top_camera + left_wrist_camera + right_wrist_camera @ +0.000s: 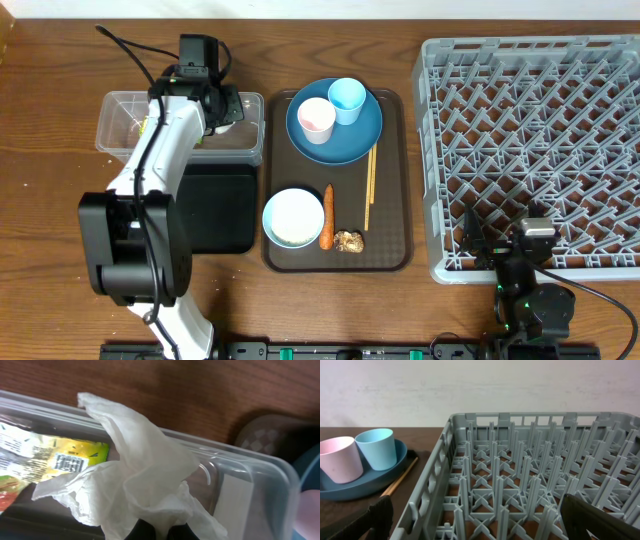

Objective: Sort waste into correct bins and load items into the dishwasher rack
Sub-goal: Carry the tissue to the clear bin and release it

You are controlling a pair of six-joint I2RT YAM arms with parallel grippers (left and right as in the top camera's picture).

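The bottom of the clear tub is below my left gripper. I will lower the still-hanging napkin toward it next and let it go in there with the yellow-green wrapper (55, 457).
My left gripper (160, 531) is shut on the crumpled white napkin (145, 470), which hangs over the clear tub (260, 465). The yellow-green wrapper (55, 457) lies inside the tub. From above, the left gripper (225, 108) is at the tub's (125, 120) right end. On the brown serving tray (390, 250) sit the blue plate (350, 140) with the pink cup (316, 118) and light blue cup (347, 98), the white bowl (294, 216), carrot stick (327, 215), brown lump (348, 241) and chopsticks (369, 188). My right gripper (480, 525) stands open, empty, over the rack's (530, 475) front edge.
The black tray (215, 205) lies just in front of the clear tub, partly under my left arm. The grey rack (535, 150) fills the right side of the table, close against the serving tray. Bare wood shows at the far left.
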